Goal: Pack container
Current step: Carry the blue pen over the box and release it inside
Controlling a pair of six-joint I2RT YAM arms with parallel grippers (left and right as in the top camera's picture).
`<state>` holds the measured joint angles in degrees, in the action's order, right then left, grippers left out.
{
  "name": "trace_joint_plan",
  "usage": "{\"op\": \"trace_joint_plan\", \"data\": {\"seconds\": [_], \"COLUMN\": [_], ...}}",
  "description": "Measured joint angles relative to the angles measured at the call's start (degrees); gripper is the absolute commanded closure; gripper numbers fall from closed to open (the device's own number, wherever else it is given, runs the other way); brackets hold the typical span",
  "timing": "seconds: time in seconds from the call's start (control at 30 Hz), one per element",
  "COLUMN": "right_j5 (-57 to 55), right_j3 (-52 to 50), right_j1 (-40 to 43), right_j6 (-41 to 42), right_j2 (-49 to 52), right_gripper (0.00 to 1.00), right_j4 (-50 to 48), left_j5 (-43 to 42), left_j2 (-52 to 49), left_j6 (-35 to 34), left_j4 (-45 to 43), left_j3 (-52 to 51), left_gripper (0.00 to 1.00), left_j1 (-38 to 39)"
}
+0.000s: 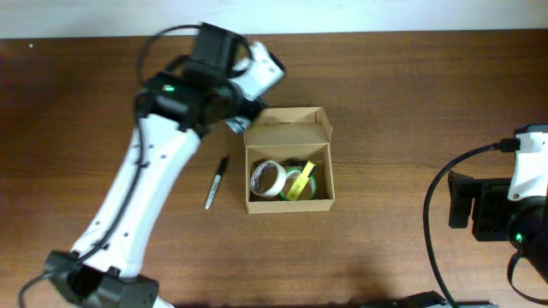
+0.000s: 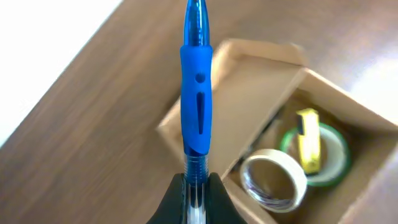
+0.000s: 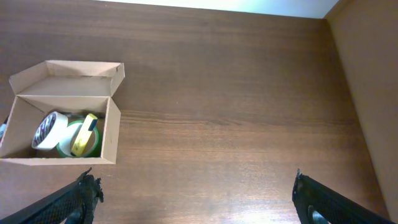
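The blue pen (image 2: 196, 99) is crooked to the box's near side, so I need to turn my left gripper while bringing it back and down to get the pen over the tape rolls.
The container (image 1: 288, 206) is an open tan cardboard box with its flap lid folded back, at the table's middle. It holds a white tape roll (image 1: 268, 178) and a green tape roll (image 1: 305, 184) with a yellow block lying on it. It also shows in the left wrist view (image 2: 242, 93) and the right wrist view (image 3: 113, 134). My left gripper (image 2: 196, 186) is shut on a blue pen (image 2: 196, 99), held above the box's back left corner. My right gripper (image 3: 193, 199) is open and empty, far right of the box.
A black marker (image 1: 217, 181) lies on the wooden table (image 1: 385, 111) just left of the box. The left arm (image 1: 145, 180) reaches across the table's left half. The table's far edge meets a white wall at the top.
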<state>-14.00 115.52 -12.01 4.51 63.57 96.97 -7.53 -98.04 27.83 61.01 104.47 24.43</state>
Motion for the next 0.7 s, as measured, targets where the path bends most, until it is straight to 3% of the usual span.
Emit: {"op": "trace_joint_plan", "data": {"seconds": [0.23, 0.43, 0.7], "right_j5": [0.0, 0.0, 0.0], "right_j3": [0.0, 0.0, 0.0], "right_j1": [0.0, 0.0, 0.0], "right_j6": [0.0, 0.0, 0.0], "right_j2": [0.0, 0.0, 0.0], "right_gripper": [0.01, 0.01, 0.01], "right_j4": [0.0, 0.0, 0.0], "left_j5": [-6.1, -12.9, -15.6], "left_j2": [-5.8, -12.1, -22.8], "left_j6": [9.9, 17.5, 23.1], "left_j4": [3.8, 10.7, 15.8], "left_j3": [-0.1, -0.2, -0.3], "left_gripper": [0.98, 0.98, 0.99], "left_j1": [7.1, 7.7, 7.7]}}
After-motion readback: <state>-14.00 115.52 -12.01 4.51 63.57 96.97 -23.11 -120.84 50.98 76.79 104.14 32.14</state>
